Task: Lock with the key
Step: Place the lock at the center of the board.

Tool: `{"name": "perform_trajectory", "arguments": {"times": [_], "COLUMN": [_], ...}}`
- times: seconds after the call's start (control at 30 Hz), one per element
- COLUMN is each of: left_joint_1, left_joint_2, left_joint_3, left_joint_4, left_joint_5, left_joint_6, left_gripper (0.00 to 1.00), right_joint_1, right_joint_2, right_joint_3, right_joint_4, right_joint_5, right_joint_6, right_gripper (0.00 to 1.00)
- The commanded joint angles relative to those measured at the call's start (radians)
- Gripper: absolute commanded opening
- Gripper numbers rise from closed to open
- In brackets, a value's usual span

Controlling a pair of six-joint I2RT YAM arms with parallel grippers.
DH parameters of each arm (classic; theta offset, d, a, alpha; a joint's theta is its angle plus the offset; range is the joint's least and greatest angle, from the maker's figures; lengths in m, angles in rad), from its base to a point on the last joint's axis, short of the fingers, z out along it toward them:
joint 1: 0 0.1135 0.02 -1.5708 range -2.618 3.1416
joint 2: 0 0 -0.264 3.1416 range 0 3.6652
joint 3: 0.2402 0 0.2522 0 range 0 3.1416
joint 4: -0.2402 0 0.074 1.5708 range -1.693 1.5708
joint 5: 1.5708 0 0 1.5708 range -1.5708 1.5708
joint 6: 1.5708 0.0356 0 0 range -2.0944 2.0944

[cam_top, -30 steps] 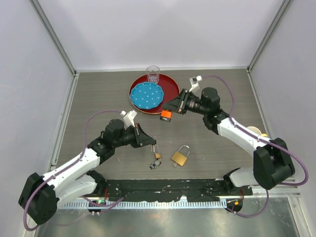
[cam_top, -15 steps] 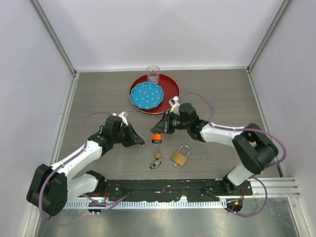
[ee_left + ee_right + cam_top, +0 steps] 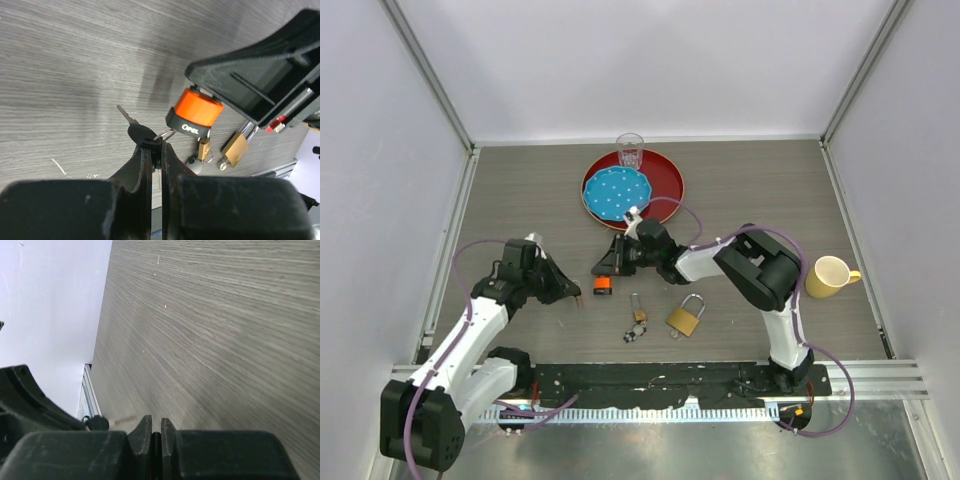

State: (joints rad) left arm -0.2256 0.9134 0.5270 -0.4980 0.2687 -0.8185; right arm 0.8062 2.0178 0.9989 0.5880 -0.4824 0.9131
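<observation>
The key's blade is out of the lock, so my left gripper will lower the key toward the bare tabletop beside the orange padlock and release it there.
An orange padlock [image 3: 603, 286] [image 3: 195, 112] hangs from my right gripper [image 3: 609, 270], which is shut on its top. In the right wrist view the closed fingertips [image 3: 145, 425] hide the lock. My left gripper [image 3: 577, 294] [image 3: 155, 146] is shut on the black head of a key [image 3: 141, 135]. The key's blade points up and to the left, and its ring lies against the lock's lower edge. The key is beside the lock, not in it. That same key [image 3: 99, 423] shows at the lower left of the right wrist view.
A brass padlock [image 3: 684, 319] and a smaller one with keys [image 3: 638, 317] lie near the front. A red tray [image 3: 665, 178] at the back holds a blue plate [image 3: 615, 193] and a glass [image 3: 630, 150]. A yellow mug [image 3: 828, 277] stands at the right.
My right arm has swung left and toward the front, carrying the orange padlock close to the key. The left arm drew back to the left with the key.
</observation>
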Motion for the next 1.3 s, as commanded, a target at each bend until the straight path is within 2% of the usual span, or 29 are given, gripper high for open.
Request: {"name": "perform_trajectory", "arguments": {"times": [0.0,0.23,0.4,0.53,0.67,1.07,1.27], "left_joint_1": [0.006,0.006,0.006,0.006,0.006,0.006,0.006], "left_joint_2": [-0.018,-0.001,0.053,0.094,0.123,0.249,0.331], "left_joint_3": [0.019,-0.007,0.017,0.04,0.064,0.12,0.165], "left_joint_4": [-0.04,0.001,-0.01,-0.016,-0.027,0.035,0.073], "left_joint_5": [0.013,0.041,0.014,-0.012,-0.039,-0.048,-0.036], "left_joint_6": [0.028,0.031,0.067,0.094,0.116,0.168,0.194], "left_gripper": [0.0,0.0,0.0,0.0,0.0,0.0,0.0], "right_joint_1": [0.028,0.03,0.031,0.031,0.03,0.028,0.027], "right_joint_2": [0.065,0.151,0.185,0.167,0.133,0.027,0.048], "right_joint_3": [0.087,0.129,0.119,0.098,0.086,0.118,0.19], "right_joint_4": [0.165,0.144,0.125,0.095,0.027,-0.266,-0.33], "right_joint_5": [0.041,0.093,0.079,0.096,0.123,0.245,0.193], "right_joint_6": [0.064,0.073,0.07,0.053,-0.002,-0.158,-0.203], "right_gripper": [0.02,0.03,0.18,0.4,0.5,0.63,0.66]}}
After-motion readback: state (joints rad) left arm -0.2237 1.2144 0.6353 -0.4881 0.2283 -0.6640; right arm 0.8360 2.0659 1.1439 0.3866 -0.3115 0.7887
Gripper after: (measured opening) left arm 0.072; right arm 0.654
